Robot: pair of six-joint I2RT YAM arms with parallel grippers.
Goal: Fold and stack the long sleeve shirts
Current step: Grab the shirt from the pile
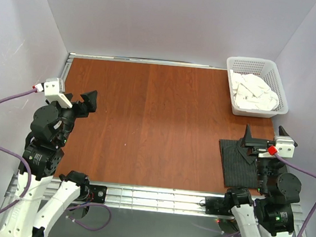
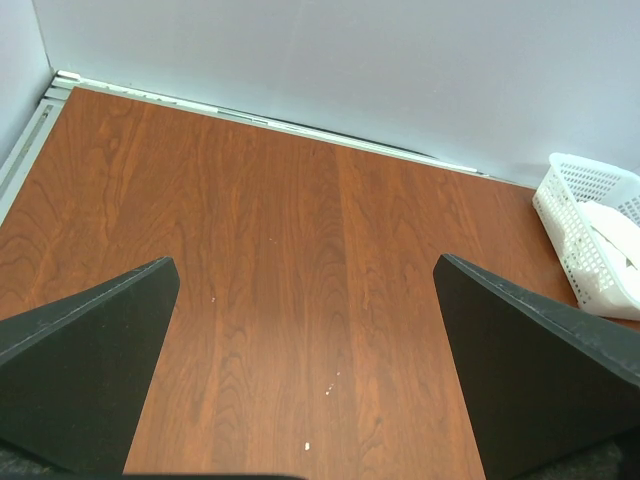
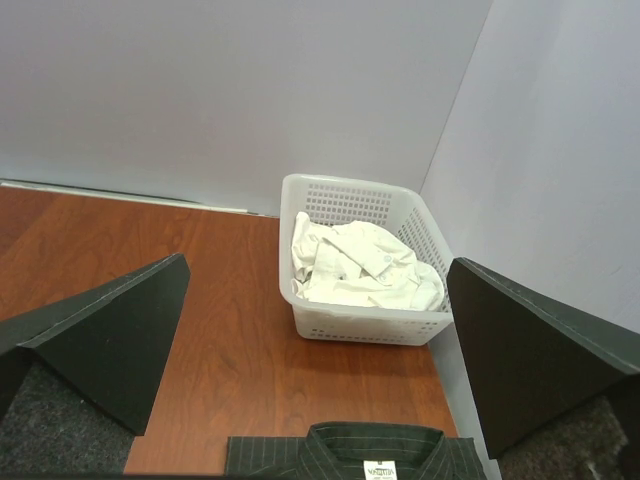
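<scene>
I should next move my right gripper outward and down into the basket and close it on the buttoned folds of the white shirt, because that shirt is still crumpled there.
A crumpled white long sleeve shirt (image 1: pixel 255 92) lies in the basket at the far right, also seen in the right wrist view (image 3: pixel 360 265). A dark charcoal striped shirt (image 1: pixel 239 165) lies folded flat at the near right of the table, its collar and label facing up (image 3: pixel 345 450). My right gripper (image 1: pixel 265 132) hovers over the far end of the dark shirt, open and holding nothing (image 3: pixel 318 262). My left gripper (image 1: pixel 80 103) is raised at the left side, far from both shirts. It is open with only bare wood between its fingers (image 2: pixel 305 262).
The white mesh basket (image 1: pixel 280 92) stands in the far right corner against the walls (image 3: pixel 360 325), and its corner shows in the left wrist view (image 2: pixel 580 230). Grey walls enclose the brown wooden table (image 1: pixel 157 124) on three sides. A metal rail runs along the near edge.
</scene>
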